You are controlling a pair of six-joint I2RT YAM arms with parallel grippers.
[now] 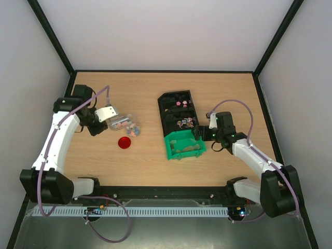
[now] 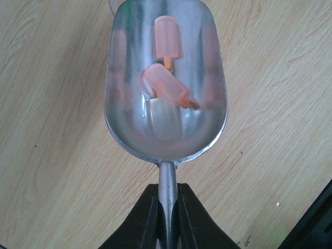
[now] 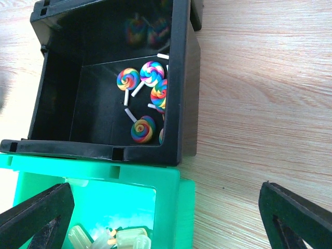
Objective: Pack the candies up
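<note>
I should tip the scoop's candies into the jar with my left gripper, then lower and release the scoop beside the jar, on the bare tabletop below my gripper.
In the left wrist view my left gripper is shut on the handle of a silver scoop. The scoop holds a few candies: two pink ice-lolly shapes and a white one. From above, the scoop hangs beside a clear upright jar of mixed candies. My right gripper stands open over the right edge of the green bin, which holds pale candies. Rainbow lollipop candies lie in the black bin.
A round red lid lies on the table in front of the jar. The black bins stand in a row behind the green bin at centre right. Black frame posts edge the table.
</note>
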